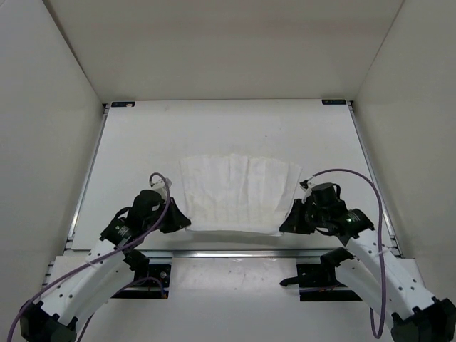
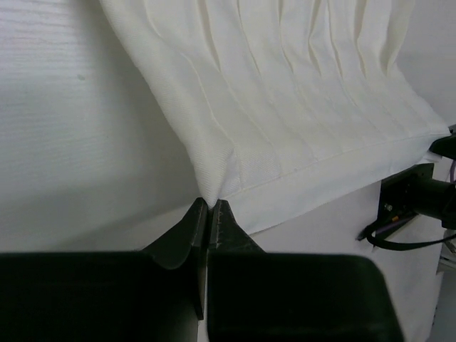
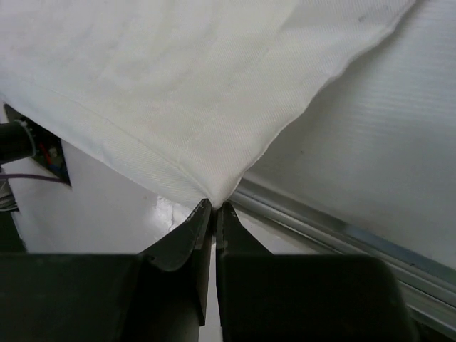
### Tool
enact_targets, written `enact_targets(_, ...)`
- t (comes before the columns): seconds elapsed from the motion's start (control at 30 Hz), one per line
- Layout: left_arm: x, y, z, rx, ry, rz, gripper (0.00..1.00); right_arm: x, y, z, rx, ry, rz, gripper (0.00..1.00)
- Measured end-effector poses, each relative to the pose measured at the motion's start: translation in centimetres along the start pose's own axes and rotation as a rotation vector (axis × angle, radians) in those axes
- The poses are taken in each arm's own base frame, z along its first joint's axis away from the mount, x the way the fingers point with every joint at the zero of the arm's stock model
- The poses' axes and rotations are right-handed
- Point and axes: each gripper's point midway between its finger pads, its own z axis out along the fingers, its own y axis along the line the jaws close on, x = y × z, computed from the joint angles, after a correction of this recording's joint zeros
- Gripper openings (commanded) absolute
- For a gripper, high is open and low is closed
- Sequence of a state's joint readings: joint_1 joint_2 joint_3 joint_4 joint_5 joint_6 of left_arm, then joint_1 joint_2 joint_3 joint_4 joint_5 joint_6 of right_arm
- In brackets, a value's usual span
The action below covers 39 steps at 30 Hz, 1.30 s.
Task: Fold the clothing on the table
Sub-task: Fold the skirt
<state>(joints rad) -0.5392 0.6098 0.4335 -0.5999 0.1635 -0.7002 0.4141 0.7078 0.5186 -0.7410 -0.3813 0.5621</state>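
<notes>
My left gripper will next lift its pinched corner of the clothing up and outward over the clothing, then let go while still above the table. The clothing is still unfolded.
The clothing (image 1: 235, 192), a thin white piece with vertical crease lines, is spread over the near middle of the table (image 1: 228, 128). Its near edge is lifted and hangs between my two grippers. My left gripper (image 1: 182, 222) is shut on the near left corner; the left wrist view has the fabric (image 2: 285, 107) pinched at the fingertips (image 2: 211, 204). At the near right corner my right gripper (image 1: 291, 225) is shut too. In the right wrist view the cloth (image 3: 178, 85) comes to a point at the gripper's tips (image 3: 214, 204).
A silver rail (image 1: 228, 253) runs along the table's near edge, just below the lifted fabric edge, also seen in the right wrist view as a rail (image 3: 342, 228). White walls (image 1: 43, 128) enclose the table on three sides. Purple cables (image 1: 356, 178) loop off both arms.
</notes>
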Motion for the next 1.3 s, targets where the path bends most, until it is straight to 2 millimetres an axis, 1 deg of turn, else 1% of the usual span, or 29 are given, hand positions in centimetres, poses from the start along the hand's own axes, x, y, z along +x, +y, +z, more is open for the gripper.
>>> enact_targets(0.1,0.0,-0.7,-1.4,0.026,-0.008,-0.017,0.00,0.6,0.7,-1.6,-0.043,-0.015,0.000,0.01)
enact_targets(0.17,-0.9,-1.7,-2.6,0.053,-0.027,-0.026,0.00,0.3,1.6,-2.9,-0.069,-0.031,-0.005,0.01)
enact_targets(0.23,-2.8,-2.9,-3.7,0.082,-0.064,-0.042,0.00,-0.8,2.7,-4.3,-0.093,-0.061,-0.018,0.00)
enact_targets(0.3,-4.5,-3.9,-4.1,0.096,-0.088,-0.045,0.00,-2.6,3.4,-5.3,-0.101,-0.093,-0.027,0.00)
enact_targets(0.33,-5.2,-4.4,-4.0,0.097,-0.093,-0.042,0.00,-3.6,3.5,-5.6,-0.099,-0.104,-0.024,0.00)
enact_targets(0.4,-6.6,-5.1,-3.4,0.095,-0.094,-0.035,0.00,-5.5,3.0,-5.7,-0.085,-0.126,0.004,0.00)
enact_targets(0.47,-8.5,-5.6,-2.2,0.088,-0.104,-0.037,0.00,-7.4,2.2,-5.2,-0.073,-0.131,0.037,0.00)
enact_targets(0.5,-9.6,-5.5,-1.2,0.079,-0.110,-0.047,0.00,-8.2,1.8,-4.6,-0.068,-0.125,0.055,0.00)
enact_targets(0.57,-11.4,-4.8,0.9,0.047,-0.113,-0.071,0.00,-10.0,1.3,-3.6,-0.061,-0.116,0.070,0.00)
enact_targets(0.63,-13.2,-3.5,3.6,-0.010,-0.103,-0.091,0.00,-12.6,0.6,-1.8,-0.036,-0.097,0.086,0.00)
enact_targets(0.67,-14.0,-3.0,5.0,-0.039,-0.091,-0.099,0.07,-14.3,0.1,-0.7,-0.019,-0.093,0.094,0.02)
enact_targets(0.7,-15.1,-2.5,6.5,-0.061,-0.085,-0.104,0.33,-15.8,-0.4,0.2,-0.003,-0.093,0.098,0.07)
enact_targets(0.73,-16.1,-2.0,7.9,-0.076,-0.082,-0.104,0.46,-17.8,-0.9,1.2,0.011,-0.095,0.104,0.13)
enact_targets(0.77,-17.3,-1.2,9.2,-0.097,-0.092,-0.108,0.50,-19.7,-1.4,2.0,0.028,-0.111,0.104,0.20)
enact_targets(0.8,-18.7,-0.3,10.4,-0.114,-0.108,-0.121,0.58,-22.0,-2.4,2.9,0.056,-0.134,0.109,0.34)
enact_targets(0.83,-19.8,0.7,11.3,-0.128,-0.122,-0.132,0.65,-23.8,-3.2,3.5,0.076,-0.150,0.118,0.38)
enact_targets(0.87,-20.8,1.8,12.1,-0.141,-0.134,-0.146,0.65,-26.0,-4.1,4.1,0.091,-0.176,0.118,0.43)
enact_targets(0.9,-21.6,2.5,12.7,-0.151,-0.139,-0.158,0.65,-27.8,-4.9,4.5,0.105,-0.195,0.118,0.47)
enact_targets(0.93,-22.5,3.2,13.1,-0.162,-0.146,-0.167,0.65,-29.1,-5.5,4.9,0.117,-0.210,0.117,0.50)
enact_targets(0.97,-23.2,3.7,13.3,-0.170,-0.153,-0.167,0.66,-30.0,-6.1,5.1,0.134,-0.225,0.115,0.53)
enact_targets(1.0,-23.8,4.0,13.4,-0.177,-0.161,-0.163,0.67,-30.3,-6.7,5.1,0.153,-0.235,0.115,0.56)
enact_targets(1.07,-24.0,4.0,13.1,-0.182,-0.170,-0.144,0.67,-29.7,-7.2,5.0,0.187,-0.240,0.120,0.59)
enact_targets(1.13,-23.1,3.7,12.3,-0.183,-0.178,-0.117,0.69,-27.7,-7.3,4.9,0.208,-0.241,0.117,0.60)
enact_targets(1.2,-21.1,3.8,11.2,-0.195,-0.171,-0.098,0.71,-24.3,-7.3,4.6,0.214,-0.226,0.132,0.62)
enact_targets(1.23,-19.7,4.2,10.8,-0.208,-0.161,-0.090,0.71,-22.6,-7.3,4.4,0.216,-0.222,0.137,0.62)
enact_targets(1.27,-18.3,4.6,10.3,-0.224,-0.147,-0.085,0.71,-20.3,-7.4,4.3,0.222,-0.212,0.150,0.62)
enact_targets(1.3,-16.8,5.2,10.0,-0.243,-0.131,-0.083,0.73,-18.4,-7.4,4.2,0.221,-0.205,0.164,0.62)
